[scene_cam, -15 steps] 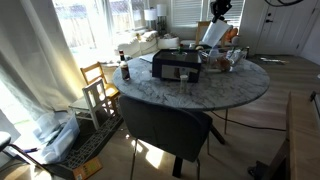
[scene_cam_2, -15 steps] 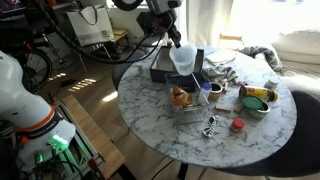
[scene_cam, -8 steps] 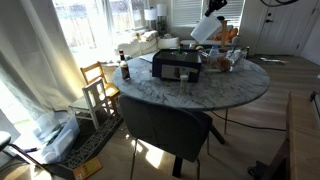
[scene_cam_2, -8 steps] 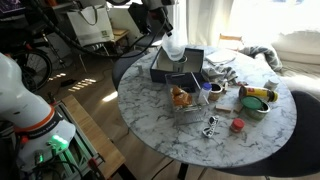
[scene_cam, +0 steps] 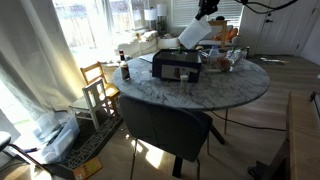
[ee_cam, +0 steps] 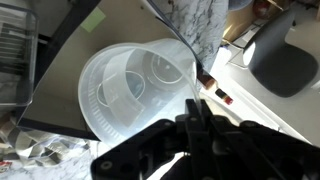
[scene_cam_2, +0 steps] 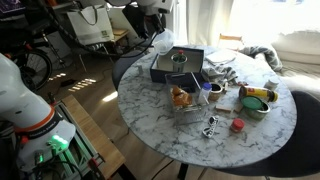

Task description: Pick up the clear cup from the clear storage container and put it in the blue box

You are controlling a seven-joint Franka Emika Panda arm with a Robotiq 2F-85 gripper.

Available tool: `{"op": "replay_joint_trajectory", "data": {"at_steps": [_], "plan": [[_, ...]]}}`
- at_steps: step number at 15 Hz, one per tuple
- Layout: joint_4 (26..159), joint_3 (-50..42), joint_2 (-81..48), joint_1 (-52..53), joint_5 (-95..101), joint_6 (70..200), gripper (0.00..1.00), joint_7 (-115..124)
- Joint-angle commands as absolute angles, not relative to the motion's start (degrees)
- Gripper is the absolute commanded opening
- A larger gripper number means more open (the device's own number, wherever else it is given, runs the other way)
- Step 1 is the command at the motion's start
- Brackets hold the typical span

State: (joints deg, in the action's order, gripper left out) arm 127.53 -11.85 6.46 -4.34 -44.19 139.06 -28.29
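The gripper lowers the clear cup (scene_cam_2: 161,42) into the open inside of the blue box (scene_cam_2: 168,61) next and releases the cup's rim, as the cup still hangs above the box.
My gripper (ee_cam: 194,112) is shut on the rim of the clear cup (ee_cam: 132,88), which fills the wrist view and hangs tilted in the air. In both exterior views the cup (scene_cam: 193,33) (scene_cam_2: 161,42) is held up near the far edge of the blue box (scene_cam: 177,67) (scene_cam_2: 178,66), a low, very dark box on the round marble table. The gripper (scene_cam: 206,12) (scene_cam_2: 158,14) is at the top of both views. The clear storage container (scene_cam: 227,59) (scene_cam_2: 186,98) stands beside the box with orange items in it.
The marble table (scene_cam: 200,92) (scene_cam_2: 160,110) also carries a round tin (scene_cam_2: 256,101), a red cap (scene_cam_2: 237,125), a small dark bottle (scene_cam: 125,70) and other clutter. A dark chair (scene_cam: 165,125) and a wooden chair (scene_cam: 97,85) stand by the table.
The gripper has carried the cup up and away from the clear storage container, across to the far side of the blue box, tilting it more.
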Motion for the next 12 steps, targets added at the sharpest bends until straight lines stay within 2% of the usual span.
{"op": "replay_joint_trajectory", "data": {"at_steps": [1,12], "plan": [[125.78,-11.32,2.82,-4.67,-46.81,136.64,0.01,-30.0],[121.4,-8.43,-7.84,-6.95,-45.92,137.28,0.01,-28.71]]}}
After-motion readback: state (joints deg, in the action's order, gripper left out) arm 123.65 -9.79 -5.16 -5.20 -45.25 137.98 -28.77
